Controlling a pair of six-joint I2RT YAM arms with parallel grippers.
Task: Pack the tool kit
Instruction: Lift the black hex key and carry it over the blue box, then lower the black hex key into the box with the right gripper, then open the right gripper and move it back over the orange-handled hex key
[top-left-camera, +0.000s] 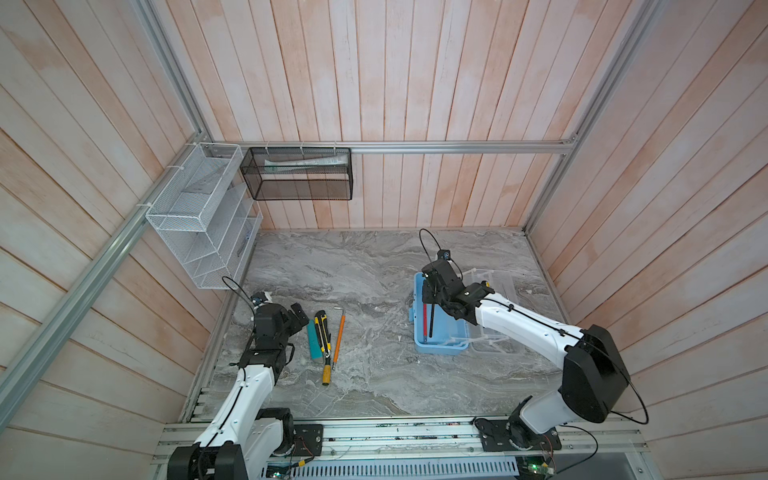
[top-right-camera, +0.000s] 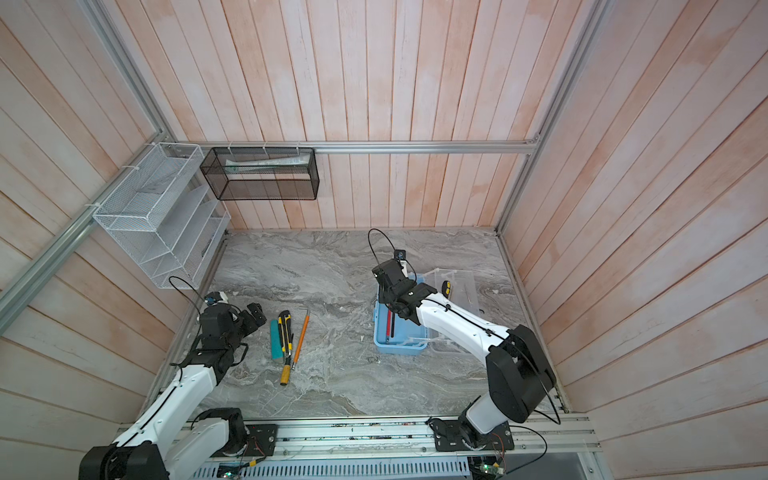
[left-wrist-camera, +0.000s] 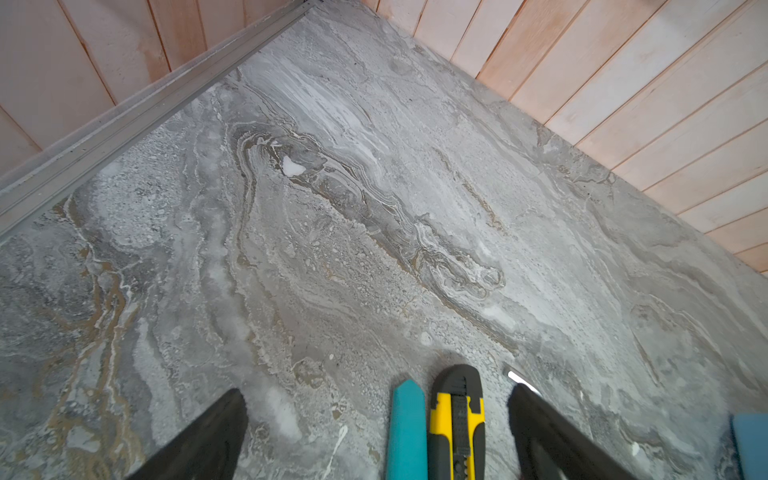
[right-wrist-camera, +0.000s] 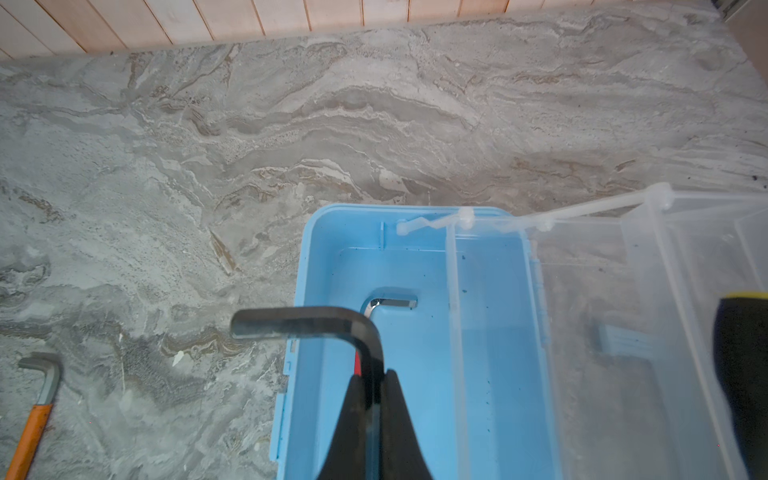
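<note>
I need to lower the black hex key (right-wrist-camera: 307, 326) next with my right gripper onto the bare bottom of the case beside the red-handled hex key and let go of it, because that bottom is below.
The tool kit (top-left-camera: 440, 347) (top-right-camera: 399, 348) (right-wrist-camera: 328, 257), a pale-blue case, lies open on the right of the marble table, its clear lid (right-wrist-camera: 648, 291) folded out beside it. My right gripper (right-wrist-camera: 372, 376) (top-left-camera: 433, 302) hovers over the case, shut on a black L-shaped hex key (right-wrist-camera: 307, 326) (top-right-camera: 389, 332). A red-handled hex key (right-wrist-camera: 390, 302) lies inside. On the left my left gripper (left-wrist-camera: 376, 401) (top-left-camera: 296, 315) stands open and empty just above the table. Between its fingers show the ends of a teal tool (left-wrist-camera: 409, 415) (top-left-camera: 314, 340) and a yellow-black utility knife (left-wrist-camera: 457, 415) (top-left-camera: 322, 332).
An orange-handled hex key (top-left-camera: 338, 336) (right-wrist-camera: 31, 428) and a yellow-handled tool (top-left-camera: 327, 370) lie beside the knife. A yellow-black handle (top-right-camera: 446, 287) rests on the clear lid. A white wire rack (top-left-camera: 199, 216) and a black mesh basket (top-left-camera: 297, 174) hang on the walls.
</note>
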